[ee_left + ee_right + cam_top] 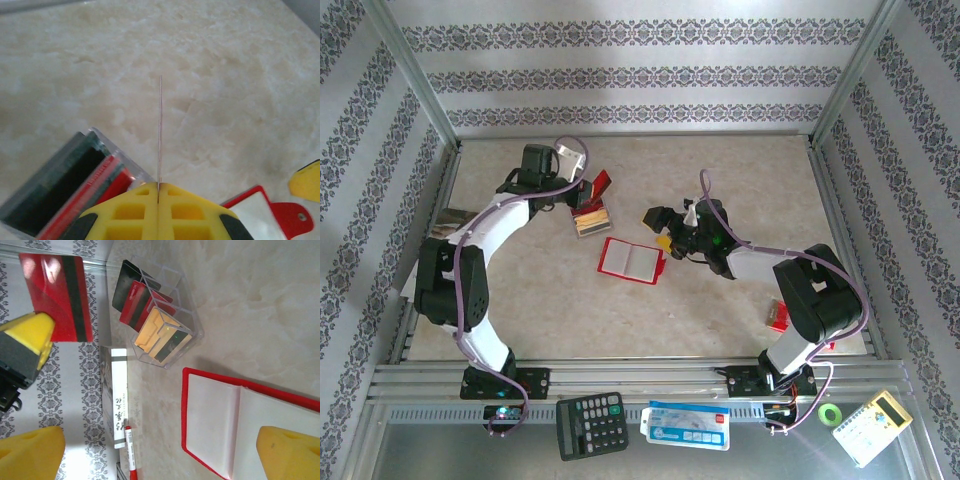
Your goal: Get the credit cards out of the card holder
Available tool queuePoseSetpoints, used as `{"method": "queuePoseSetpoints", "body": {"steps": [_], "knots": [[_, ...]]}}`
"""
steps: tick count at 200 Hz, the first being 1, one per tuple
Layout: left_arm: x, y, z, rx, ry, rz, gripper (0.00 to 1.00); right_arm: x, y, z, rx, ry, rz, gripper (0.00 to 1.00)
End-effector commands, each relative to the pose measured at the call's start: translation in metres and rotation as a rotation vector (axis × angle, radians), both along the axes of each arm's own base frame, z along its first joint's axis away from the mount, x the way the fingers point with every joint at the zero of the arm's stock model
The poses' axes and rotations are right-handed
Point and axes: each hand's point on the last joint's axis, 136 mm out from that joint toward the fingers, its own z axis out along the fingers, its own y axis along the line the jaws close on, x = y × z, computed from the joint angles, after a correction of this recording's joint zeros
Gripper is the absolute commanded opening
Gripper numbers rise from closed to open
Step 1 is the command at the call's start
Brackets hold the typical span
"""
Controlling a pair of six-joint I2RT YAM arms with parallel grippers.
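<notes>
My left gripper turns the held card (601, 184) in line next, lowers it to the organiser box's red-card section (588, 209) below and releases it, since the section lies slanted against it.
The red card holder (632, 260) lies open and flat on the table, its pale inner pockets (240, 425) facing up. My left gripper (586, 192) is shut on a red card with a black stripe (57, 290), held upright above a clear organiser box (592, 218). In the left wrist view the card is a thin edge (160, 130) rising from my closed gripper (159, 187). Dark, red and tan cards (145, 315) stand in the box. My right gripper (665, 232) hangs open over the holder's right edge, its yellow fingers (290, 455) wide apart with nothing between them.
A white box with black characters (119, 395) and a red pen (131, 455) lie by the left wall. A small red box (778, 318) sits by the right arm. On the front ledge are a calculator (591, 424), a blue-and-white packet (686, 425), a green tape roll (831, 413) and a yellow-and-white device (868, 428).
</notes>
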Motion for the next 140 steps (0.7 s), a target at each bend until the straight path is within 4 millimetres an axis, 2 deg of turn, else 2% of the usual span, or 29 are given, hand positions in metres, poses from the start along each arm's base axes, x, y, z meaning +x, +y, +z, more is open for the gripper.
{"method": "queuePoseSetpoints", "body": {"steps": [1, 45, 71, 99, 140], "knots": [[-0.003, 0.016, -0.003, 0.12, -0.013, -0.091, 0.0, 0.005, -0.005, 0.011, -0.02, -0.042, 0.0, 0.98], [-0.006, 0.026, -0.009, 0.207, -0.069, -0.279, 0.0, 0.014, -0.008, 0.008, -0.068, -0.055, -0.012, 0.98], [0.0, 0.034, -0.012, 0.29, -0.093, -0.348, 0.0, 0.018, -0.009, 0.007, -0.083, -0.05, -0.018, 0.98], [-0.001, 0.034, -0.022, 0.36, -0.116, -0.468, 0.0, 0.023, -0.008, 0.004, -0.088, -0.028, -0.015, 0.98], [-0.003, 0.037, -0.032, 0.413, -0.095, -0.58, 0.0, 0.027, -0.004, 0.011, -0.077, -0.04, -0.003, 0.98]]}}
